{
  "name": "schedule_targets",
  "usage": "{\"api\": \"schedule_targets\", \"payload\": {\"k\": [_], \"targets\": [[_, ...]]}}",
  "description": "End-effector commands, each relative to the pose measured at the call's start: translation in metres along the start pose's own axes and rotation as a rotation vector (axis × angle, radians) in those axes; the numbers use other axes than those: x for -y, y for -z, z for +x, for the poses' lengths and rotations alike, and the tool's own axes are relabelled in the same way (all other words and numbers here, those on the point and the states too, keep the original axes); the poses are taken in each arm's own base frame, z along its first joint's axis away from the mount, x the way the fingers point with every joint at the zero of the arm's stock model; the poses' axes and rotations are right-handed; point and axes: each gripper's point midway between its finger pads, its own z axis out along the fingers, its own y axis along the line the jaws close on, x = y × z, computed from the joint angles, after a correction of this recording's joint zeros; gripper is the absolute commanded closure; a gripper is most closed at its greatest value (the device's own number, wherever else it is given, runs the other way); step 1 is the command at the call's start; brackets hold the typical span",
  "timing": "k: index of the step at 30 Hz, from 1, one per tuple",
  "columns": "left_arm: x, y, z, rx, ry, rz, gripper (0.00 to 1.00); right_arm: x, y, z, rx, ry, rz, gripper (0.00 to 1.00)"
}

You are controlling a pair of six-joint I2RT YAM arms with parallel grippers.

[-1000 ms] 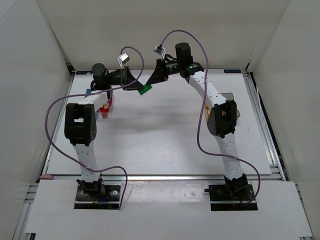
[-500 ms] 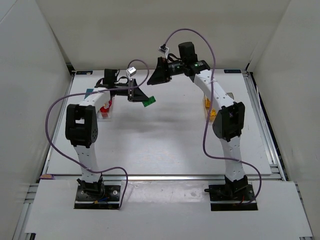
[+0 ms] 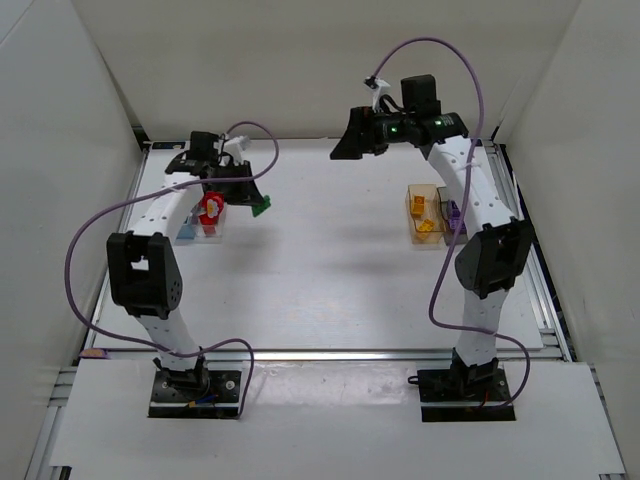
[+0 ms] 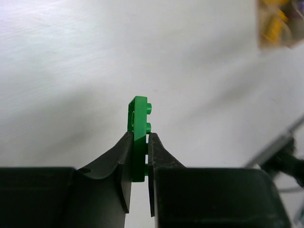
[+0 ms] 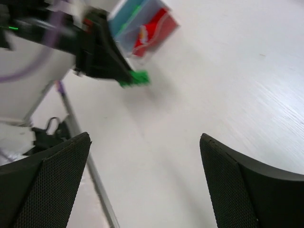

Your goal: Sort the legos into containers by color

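Observation:
The left gripper moves past the red legos' bin and releases the flat green lego over the blue-tinted bin [image 3: 187, 227] next, because green already shows inside.
My left gripper [image 3: 254, 202] is shut on a flat green lego [image 3: 263, 208], held above the table just right of the left containers. In the left wrist view the green lego [image 4: 138, 124] stands on edge between the fingertips, studs to the right. A clear bin [image 3: 211, 218] holds red legos, and a blue-tinted bin [image 3: 187, 227] stands beside it. My right gripper [image 3: 340, 150] hangs open and empty high over the back middle of the table. On the right, an orange bin [image 3: 423, 213] holds yellow legos, next to a dark grey bin [image 3: 456, 215].
The right wrist view shows the left gripper [image 5: 102, 52] with the green lego [image 5: 134, 78], and the blue bin [image 5: 127, 16] and red-filled bin [image 5: 154, 29] behind it. White walls enclose the table on three sides. A metal rail [image 3: 520, 240] runs along the table's right edge.
The right gripper let go of the green lego, opened wide and drew back to the right. The left gripper carried the lego left and nearer, beside the left bins.

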Motion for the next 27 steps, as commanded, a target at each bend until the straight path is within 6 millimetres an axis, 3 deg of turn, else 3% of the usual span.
{"api": "schedule_targets", "payload": {"k": [1,3,6,14,22,27], "targets": [[-0.054,0.062,-0.048,0.2,-0.022,-0.342,0.9,0.018,0.03,0.0,0.012,0.086,0.174,0.01],[-0.07,0.075,-0.055,0.212,-0.037,-0.416,0.9,0.026,0.035,0.008,-0.008,0.108,0.223,0.01],[-0.105,0.112,-0.059,0.235,-0.03,-0.553,0.9,0.033,0.038,0.02,-0.042,0.153,0.247,0.01],[-0.166,0.156,-0.041,0.238,0.096,-0.729,0.9,0.037,0.036,0.029,-0.065,0.147,0.233,0.01],[-0.207,0.158,-0.028,0.189,0.168,-0.784,0.88,0.04,0.033,0.03,-0.084,0.17,0.227,0.01],[-0.213,0.145,-0.027,0.166,0.176,-0.748,0.89,0.038,0.032,0.032,-0.091,0.184,0.226,0.01]]}}
